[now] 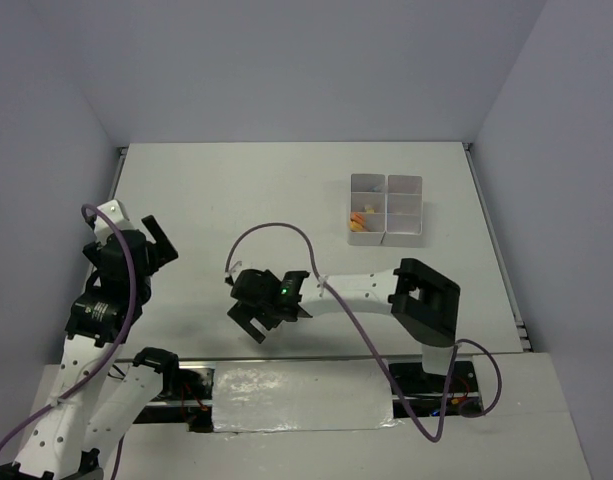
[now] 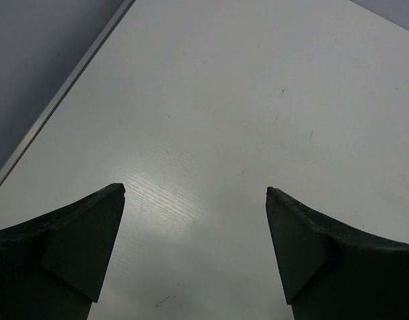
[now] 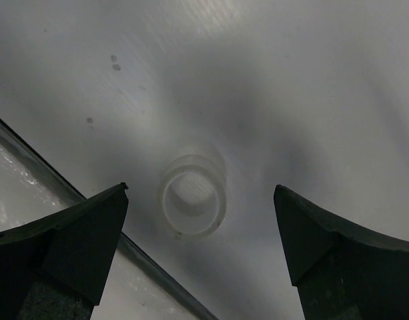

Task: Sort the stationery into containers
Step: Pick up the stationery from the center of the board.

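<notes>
The right gripper moves down a little around the clear ring (image 3: 191, 198) next and closes on its outer sides, since the ring already sits between the spread fingers.
The containers (image 1: 386, 186) are a white block of square compartments at the table's back right. Orange and pink stationery (image 1: 359, 218) lies in its near-left compartment. In the right wrist view a clear ring (image 3: 191, 198) lies flat on the table, just ahead of and between the spread fingers of my right gripper (image 3: 200, 189), untouched. From above, that gripper (image 1: 248, 322) hangs open over the front middle of the table and hides the ring. My left gripper (image 1: 164, 240) stands open at the left, with only bare table between its fingers (image 2: 91, 233).
The table's front edge (image 3: 91, 200) runs as a dark strip just in front of the ring. A shiny taped strip (image 1: 301, 400) lies between the arm bases. Grey walls close in the table at the left, back and right.
</notes>
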`<state>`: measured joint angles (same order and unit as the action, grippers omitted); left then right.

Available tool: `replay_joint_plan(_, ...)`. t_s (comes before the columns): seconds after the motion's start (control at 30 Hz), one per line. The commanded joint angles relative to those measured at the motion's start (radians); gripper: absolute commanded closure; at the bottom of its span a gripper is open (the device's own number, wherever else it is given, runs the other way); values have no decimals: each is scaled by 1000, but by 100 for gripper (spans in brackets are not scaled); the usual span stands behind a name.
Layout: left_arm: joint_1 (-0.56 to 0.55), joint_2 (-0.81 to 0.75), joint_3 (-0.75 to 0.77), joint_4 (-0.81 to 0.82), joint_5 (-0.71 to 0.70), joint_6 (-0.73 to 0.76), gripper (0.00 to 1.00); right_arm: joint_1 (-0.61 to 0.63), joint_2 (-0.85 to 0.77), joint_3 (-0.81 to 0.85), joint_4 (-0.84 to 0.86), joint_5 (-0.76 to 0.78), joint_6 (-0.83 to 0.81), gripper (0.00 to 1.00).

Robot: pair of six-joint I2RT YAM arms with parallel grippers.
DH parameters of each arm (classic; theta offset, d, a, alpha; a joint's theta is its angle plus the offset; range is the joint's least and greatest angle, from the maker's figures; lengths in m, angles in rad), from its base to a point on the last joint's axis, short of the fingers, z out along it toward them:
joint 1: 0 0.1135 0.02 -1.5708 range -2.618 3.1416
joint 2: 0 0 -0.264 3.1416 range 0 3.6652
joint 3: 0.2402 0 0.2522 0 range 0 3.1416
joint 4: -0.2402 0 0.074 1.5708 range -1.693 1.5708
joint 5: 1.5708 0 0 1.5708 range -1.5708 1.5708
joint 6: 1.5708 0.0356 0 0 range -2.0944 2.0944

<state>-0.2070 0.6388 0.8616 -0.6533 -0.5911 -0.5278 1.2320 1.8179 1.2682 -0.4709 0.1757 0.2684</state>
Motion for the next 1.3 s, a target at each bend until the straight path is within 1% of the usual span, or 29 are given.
replay_joint_plan(0.0, 4, -10, 14, 29, 8, 5, 1, 17, 46, 60, -67, 36, 69, 3)
replay_joint_plan(0.07, 4, -10, 13, 29, 14, 6, 1, 27, 54, 51, -61, 35, 97, 5)
replay_joint_plan(0.1, 4, -8, 13, 32, 17, 9, 1, 29, 54, 34, -52, 1, 101, 6)
replay_joint_plan(0.17, 4, -8, 14, 35, 24, 9, 1, 40, 54, 16, -26, -16, 117, 8)
replay_joint_plan(0.27, 4, -8, 13, 35, 25, 9, 1, 44, 75, 3, -17, -28, 118, 16)
replay_joint_plan(0.3, 3, -8, 14, 37, 28, 12, 1, 44, 78, 2, -15, -31, 117, 21)
replay_joint_plan(0.33, 4, -11, 13, 38, 31, 12, 1, 44, 78, 3, -9, -38, 106, 35)
replay_joint_plan(0.37, 6, -10, 11, 40, 31, 12, 1, 44, 80, 3, -3, -41, 106, 39)
replay_joint_plan(0.4, 4, -11, 13, 38, 34, 12, 1, 44, 83, 3, 0, -47, 104, 42)
replay_joint_plan(0.5, 4, -13, 11, 40, 34, 15, 1, 44, 112, 28, -31, -36, 107, 37)
replay_joint_plan(0.57, 4, -13, 10, 43, 37, 17, 1, 43, 123, 34, -43, -35, 103, 35)
replay_joint_plan(0.6, 4, -14, 10, 43, 39, 17, 1, 46, 129, 36, -44, -36, 106, 33)
replay_joint_plan(0.63, 4, -11, 10, 44, 45, 18, 1, 47, 132, 37, -51, -35, 107, 27)
replay_joint_plan(0.7, 4, -13, 10, 46, 48, 20, 1, 52, 136, 40, -60, -25, 107, 25)
replay_joint_plan(0.73, 4, -14, 8, 47, 48, 20, 1, 53, 135, 39, -60, -24, 106, 26)
replay_joint_plan(0.77, 4, -13, 10, 47, 48, 22, 1, 55, 135, 37, -57, -24, 103, 29)
replay_joint_plan(0.8, 4, -14, 10, 47, 48, 22, 1, 55, 129, 36, -55, -21, 101, 39)
replay_joint_plan(0.83, 4, -13, 10, 47, 50, 22, 1, 55, 124, 34, -52, -19, 98, 45)
replay_joint_plan(0.9, 4, -14, 10, 50, 54, 23, 1, 55, 103, 33, -55, 8, 95, 54)
replay_joint_plan(0.93, 4, -14, 8, 49, 54, 23, 1, 54, 92, 31, -55, 27, 94, 63)
replay_joint_plan(0.97, 4, -16, 10, 50, 56, 25, 1, 43, 62, 20, -52, 47, 91, 67)
replay_joint_plan(1.0, 4, -16, 8, 52, 57, 25, 1, 29, 41, 10, -43, 73, 85, 73)
replay_joint_plan(1.03, 4, -18, 8, 53, 59, 26, 1, 8, -6, -19, -16, 74, 78, 73)
replay_joint_plan(1.1, 3, -21, 8, 53, 63, 26, 1, -89, -60, -41, -15, 96, 72, 71)
replay_joint_plan(1.13, 4, -22, 8, 55, 66, 28, 1, -180, -122, -59, -20, 108, 66, 71)
replay_joint_plan(1.2, 3, -25, 4, 60, 71, 31, 1, -279, -187, -82, -32, 142, 42, 70)
replay_joint_plan(1.23, 1, -27, 4, 60, 71, 32, 1, -334, -245, -89, -32, 152, 32, 70)
replay_joint_plan(1.27, 1, -28, 4, 61, 76, 31, 1, -447, -267, -92, -34, 157, 16, 70)
